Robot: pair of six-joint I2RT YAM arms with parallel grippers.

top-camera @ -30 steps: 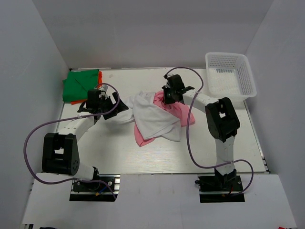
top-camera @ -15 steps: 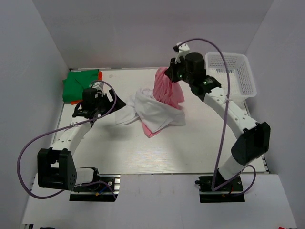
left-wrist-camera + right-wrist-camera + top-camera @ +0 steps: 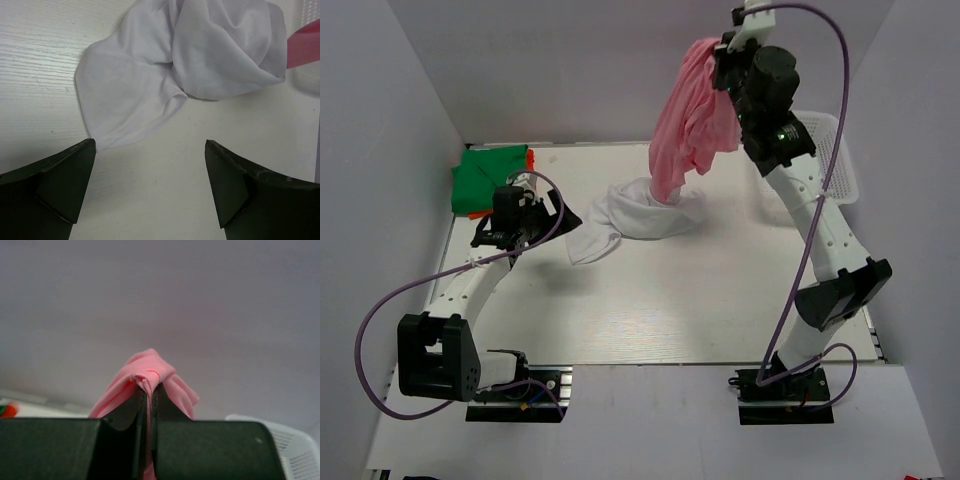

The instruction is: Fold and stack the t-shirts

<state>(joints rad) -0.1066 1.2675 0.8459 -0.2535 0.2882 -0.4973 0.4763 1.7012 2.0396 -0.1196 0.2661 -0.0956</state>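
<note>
My right gripper swings across above the basket [image 3: 294, 454] next, then lowers and releases the pink t-shirt, since its lower end hangs over the crumpled white t-shirt.
My right gripper [image 3: 722, 62] is raised high above the back of the table and is shut on a pink t-shirt [image 3: 686, 120], which hangs down from it; its lower end reaches the white t-shirt. In the right wrist view the pink cloth [image 3: 150, 375] is pinched between the closed jaws. A crumpled white t-shirt [image 3: 635, 217] lies on the table at the middle; it also shows in the left wrist view [image 3: 185, 65]. My left gripper [image 3: 568, 215] is open and empty, low over the table just left of the white shirt. Folded green [image 3: 488, 177] and orange [image 3: 530, 160] shirts lie at the back left.
A white plastic basket [image 3: 830, 165] stands at the back right, partly behind my right arm. White walls enclose the table on the left, back and right.
My right gripper has lifted the pink t-shirt up and to the right, pulling it out from under the white shirt. The white shirt has bunched up. The left gripper has stayed about where it was.
</note>
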